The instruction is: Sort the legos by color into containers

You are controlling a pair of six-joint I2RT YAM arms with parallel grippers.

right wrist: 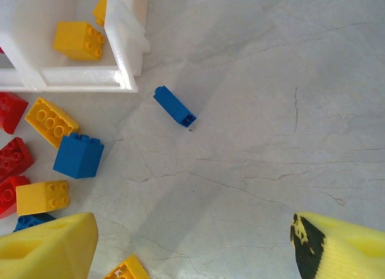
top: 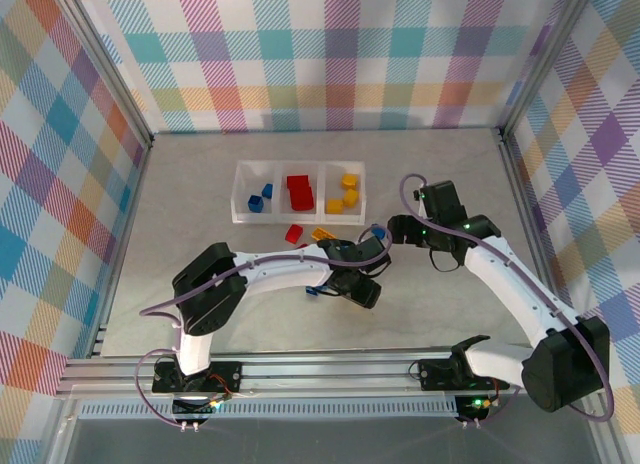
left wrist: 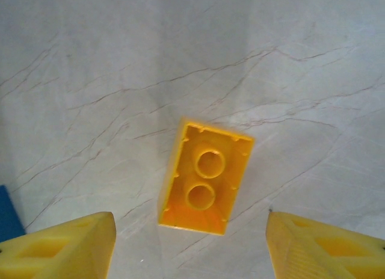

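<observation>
The upturned yellow brick point(left wrist: 206, 178) lies below, in line with the gap between my fingers, so my left gripper will lower around it next and close on its long sides.
The clear three-compartment tray point(top: 238, 209) holds blue bricks point(top: 261, 198) on the left, red bricks point(top: 299, 192) in the middle and yellow bricks point(top: 347, 194) on the right. My left gripper point(left wrist: 192, 249) is open above a yellow brick point(left wrist: 206, 177) that lies on the table with its hollow underside up, just ahead of the fingertips. My right gripper point(right wrist: 192, 255) is open over bare table, right of the tray's corner point(right wrist: 120, 80). A small blue brick point(right wrist: 174, 106) lies ahead of it. A blue cube point(right wrist: 78, 154), yellow bricks point(right wrist: 51, 121) and red bricks point(right wrist: 15, 159) lie to its left.
Loose red point(top: 294, 233) and yellow point(top: 322, 234) bricks lie just in front of the tray, partly hidden by the left arm point(top: 270, 274). A blue brick point(top: 312, 290) sits beside the left gripper point(top: 358, 284). The right gripper point(top: 400, 229) is close to it. Checked walls enclose the table.
</observation>
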